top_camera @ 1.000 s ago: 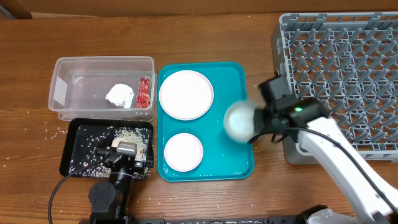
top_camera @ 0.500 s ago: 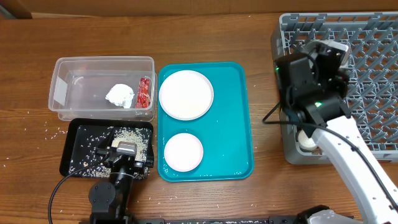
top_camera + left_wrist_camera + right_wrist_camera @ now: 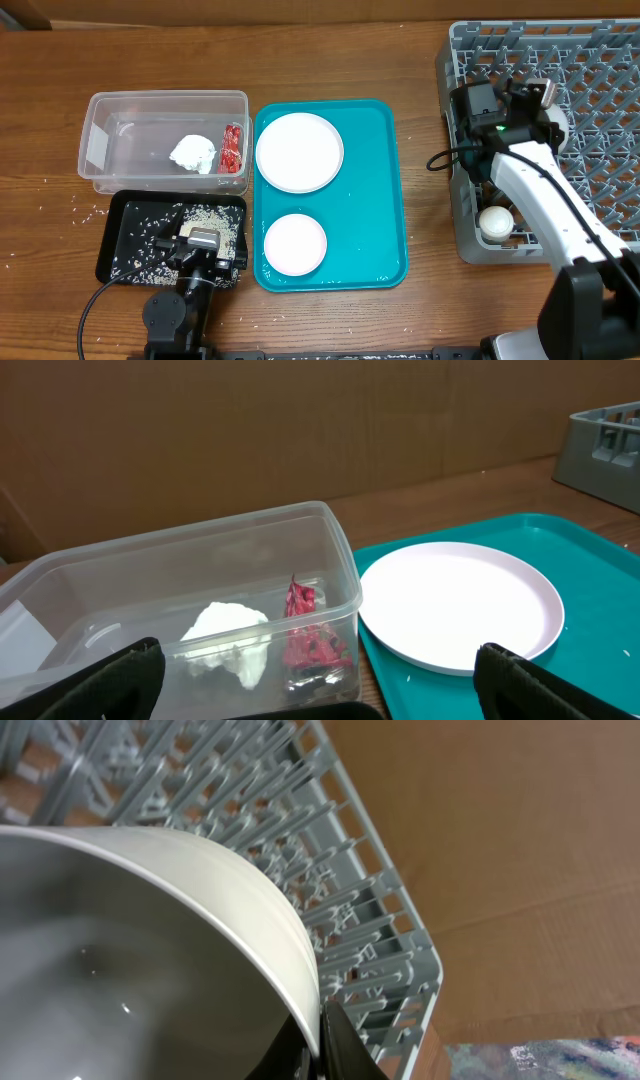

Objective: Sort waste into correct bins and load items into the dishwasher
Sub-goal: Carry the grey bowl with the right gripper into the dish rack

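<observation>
The robot's right gripper will next go down to the left in the overhead view, beside the rack's tray-side [image 3: 448, 112], and let go of the bowl's rim there, because a white cup is in the near corner.
My right gripper [image 3: 533, 100] is over the left part of the grey dish rack [image 3: 590, 130], shut on the rim of a bowl with a white outside and metal inside [image 3: 150, 950]; its fingers [image 3: 318, 1055] pinch the rim. A white cup [image 3: 495, 222] sits in the rack's near-left corner. A large white plate [image 3: 299, 151] and a smaller plate [image 3: 295, 243] lie on the teal tray [image 3: 380, 200]. The clear tub [image 3: 100, 150] holds the napkin wad [image 3: 193, 153] and red wrapper [image 3: 233, 147]. My left gripper [image 3: 205, 245] rests open over the black tray [image 3: 120, 240] with rice [image 3: 205, 213]. Chopsticks are out of view.
Loose rice grains [image 3: 80, 205] lie scattered on the wooden table left of the black tray. In the left wrist view the tub [image 3: 340, 550], napkin [image 3: 230, 640], wrapper [image 3: 305, 635] and large plate [image 3: 460, 605] lie ahead, between the wide-open fingers [image 3: 320, 685].
My right gripper carried the bowl from above the teal tray's right side up and right to over the dish rack. The left arm has not moved.
</observation>
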Available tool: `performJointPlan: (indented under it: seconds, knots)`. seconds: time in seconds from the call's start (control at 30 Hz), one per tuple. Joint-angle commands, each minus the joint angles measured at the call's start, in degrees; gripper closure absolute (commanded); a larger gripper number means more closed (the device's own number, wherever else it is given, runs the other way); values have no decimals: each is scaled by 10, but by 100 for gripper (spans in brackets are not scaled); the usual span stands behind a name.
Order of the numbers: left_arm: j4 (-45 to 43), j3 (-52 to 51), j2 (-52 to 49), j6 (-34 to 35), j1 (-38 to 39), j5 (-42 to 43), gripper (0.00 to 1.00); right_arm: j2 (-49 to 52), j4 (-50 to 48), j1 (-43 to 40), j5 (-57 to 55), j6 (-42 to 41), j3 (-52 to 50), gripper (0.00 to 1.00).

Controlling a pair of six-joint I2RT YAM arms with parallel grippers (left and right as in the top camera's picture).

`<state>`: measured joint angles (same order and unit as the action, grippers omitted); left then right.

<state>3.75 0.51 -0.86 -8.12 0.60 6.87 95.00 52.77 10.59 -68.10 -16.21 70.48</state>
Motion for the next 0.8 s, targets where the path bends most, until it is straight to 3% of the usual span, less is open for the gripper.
performJointPlan:
  seconds: [0.0,0.37,0.53,0.73,0.77]
  knots:
    - [1,-2,6,-9,-5,0,0,24,9,3,12,1,0,96]
    - [1,-2,6,-9,-5,0,0,44,71,32,43,-38,0,96]
    - [1,-2,6,-9,-5,0,0,43,76,39,-19,-38,13,96]
    - [1,-2,6,-9,-5,0,0,44,27,38,-58,-32,22,96]
    - [1,-2,6,-9,-5,0,0,44,-1,35,-58,-2,22,96]
